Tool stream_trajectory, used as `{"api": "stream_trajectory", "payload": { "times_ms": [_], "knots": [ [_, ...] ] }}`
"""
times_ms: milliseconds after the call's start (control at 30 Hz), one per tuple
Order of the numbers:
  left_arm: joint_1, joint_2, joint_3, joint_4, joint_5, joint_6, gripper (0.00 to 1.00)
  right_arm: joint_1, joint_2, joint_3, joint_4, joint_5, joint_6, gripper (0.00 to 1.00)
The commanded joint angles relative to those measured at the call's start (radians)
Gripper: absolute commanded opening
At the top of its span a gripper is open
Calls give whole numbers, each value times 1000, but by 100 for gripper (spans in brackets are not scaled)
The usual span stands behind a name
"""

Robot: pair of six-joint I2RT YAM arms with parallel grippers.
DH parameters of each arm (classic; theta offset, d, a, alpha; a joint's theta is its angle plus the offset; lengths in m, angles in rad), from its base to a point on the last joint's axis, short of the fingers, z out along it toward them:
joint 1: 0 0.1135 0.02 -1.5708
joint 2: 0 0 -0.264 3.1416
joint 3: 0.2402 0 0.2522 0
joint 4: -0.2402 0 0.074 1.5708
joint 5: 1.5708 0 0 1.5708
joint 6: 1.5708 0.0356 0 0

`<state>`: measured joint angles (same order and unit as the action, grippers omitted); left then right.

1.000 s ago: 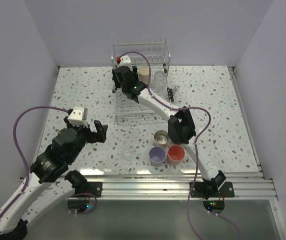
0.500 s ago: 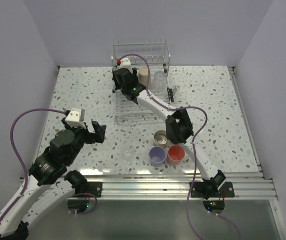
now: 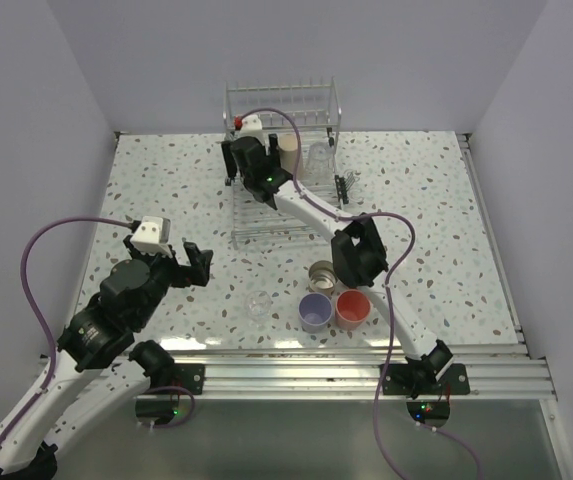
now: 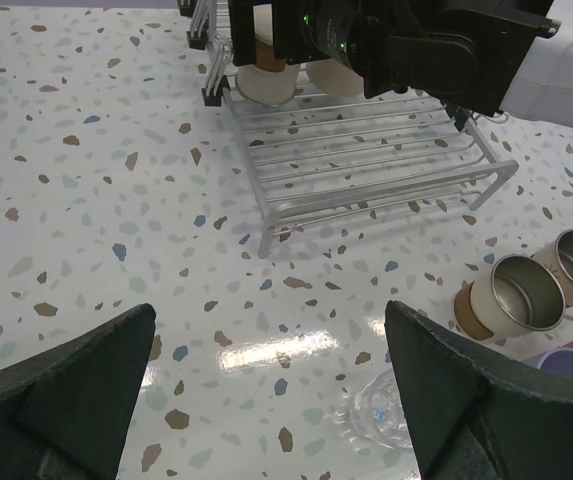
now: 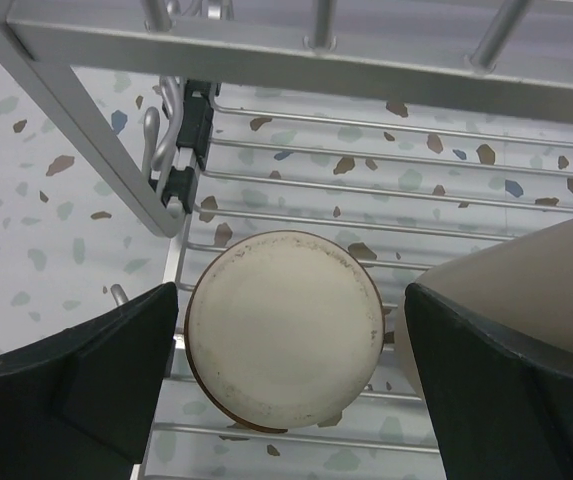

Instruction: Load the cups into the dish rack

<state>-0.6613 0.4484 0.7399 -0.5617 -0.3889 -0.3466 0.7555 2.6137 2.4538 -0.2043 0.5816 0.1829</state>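
My left gripper goes to the right in the top view and down onto the clear cup's facing rim next. That cup still stands outside the rack [image 3: 278, 212].
The silver wire dish rack [image 3: 278, 212] stands at the back centre. My right gripper [image 3: 250, 168] reaches into its back left corner, open. In the right wrist view its jaws [image 5: 291, 290] stand either side of an upturned tan-based cup [image 5: 284, 335] resting on the rack wires [image 5: 386, 190], not touching it. The beige cup [image 5: 526, 290] stands right beside it. A clear cup [image 3: 318, 157] is also in the rack. On the table lie a clear cup [image 3: 258, 303], a lavender cup [image 3: 315, 311], a coral-pink cup [image 3: 353, 308] and metallic cups [image 4: 511, 292]. My left gripper [image 3: 194, 262] is open and empty, left of the clear cup [image 4: 378, 410].
The right arm's elbow [image 3: 361, 250] hangs over the metallic cups. A small cutlery basket [image 3: 347, 186] sits on the rack's right side. The raised back rail [image 5: 266, 45] crosses just above my right gripper. Walls close the table on three sides.
My left arm has pulled back a little toward the near left. My right gripper has shifted slightly toward the rack's front; its elbow has moved slightly left.
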Motion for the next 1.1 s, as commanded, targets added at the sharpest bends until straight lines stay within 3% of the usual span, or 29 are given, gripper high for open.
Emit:
{"api": "stream_trajectory", "payload": {
  "times_ms": [0,300,567,667,900,1067],
  "knots": [
    [11,-2,-2,54,2,24,100,13,-70,-42,62,7,-8,98],
    [12,4,-1,52,-1,24,100,60,-317,-350,249,27,-30,98],
    [19,30,6,49,1,26,100,131,-714,-757,359,11,-25,98],
    [20,32,7,49,1,27,100,153,-854,-936,364,-8,24,98],
    [20,110,9,69,100,58,100,176,-1056,-1121,323,-19,114,98],
    [20,292,30,77,228,64,97,202,-1272,-1272,207,-3,170,98]
  ]
}}
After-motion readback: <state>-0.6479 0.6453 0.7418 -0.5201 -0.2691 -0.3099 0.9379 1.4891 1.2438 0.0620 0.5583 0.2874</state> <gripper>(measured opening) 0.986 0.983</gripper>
